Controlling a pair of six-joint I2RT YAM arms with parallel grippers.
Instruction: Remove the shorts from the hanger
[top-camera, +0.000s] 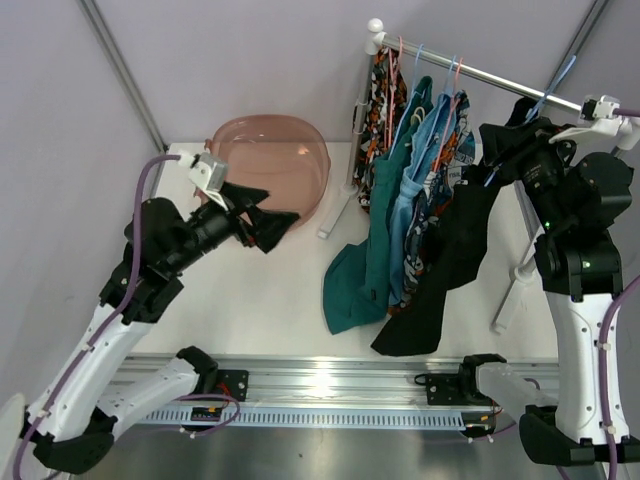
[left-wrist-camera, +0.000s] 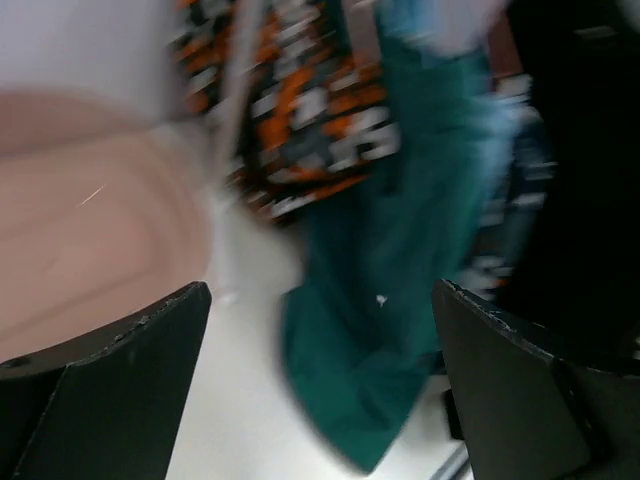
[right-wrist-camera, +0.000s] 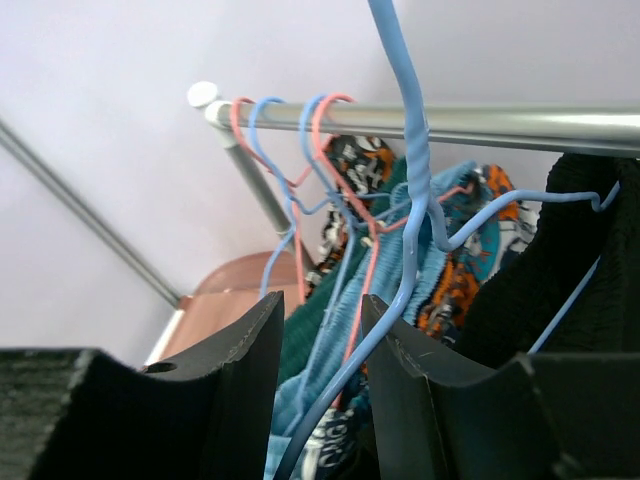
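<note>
I should swing my left gripper past the teal shorts to the middle of the black shorts, since my right gripper is already at their blue hanger (right-wrist-camera: 415, 150).
Five shorts hang on wire hangers from a metal rod (top-camera: 480, 75): camouflage shorts (top-camera: 383, 95), teal green shorts (top-camera: 380, 240) whose hem lies on the table, light blue shorts (top-camera: 412, 195), patterned shorts (top-camera: 455, 150) and black shorts (top-camera: 440, 290) nearest the right arm. My right gripper (top-camera: 487, 160) is up at the black shorts' blue hanger (right-wrist-camera: 415, 150). In the right wrist view the right gripper (right-wrist-camera: 322, 305) is a little open, and the hanger wire runs down between the jaws along the right finger. My left gripper (top-camera: 282, 203) is wide open and empty, facing the teal shorts (left-wrist-camera: 390, 300).
A pink basin (top-camera: 270, 150) stands at the back left, beside the left gripper, and shows in the left wrist view (left-wrist-camera: 80, 230). The rack's white legs (top-camera: 335, 210) stand on the table. A metal rail (top-camera: 330, 390) runs along the near edge.
</note>
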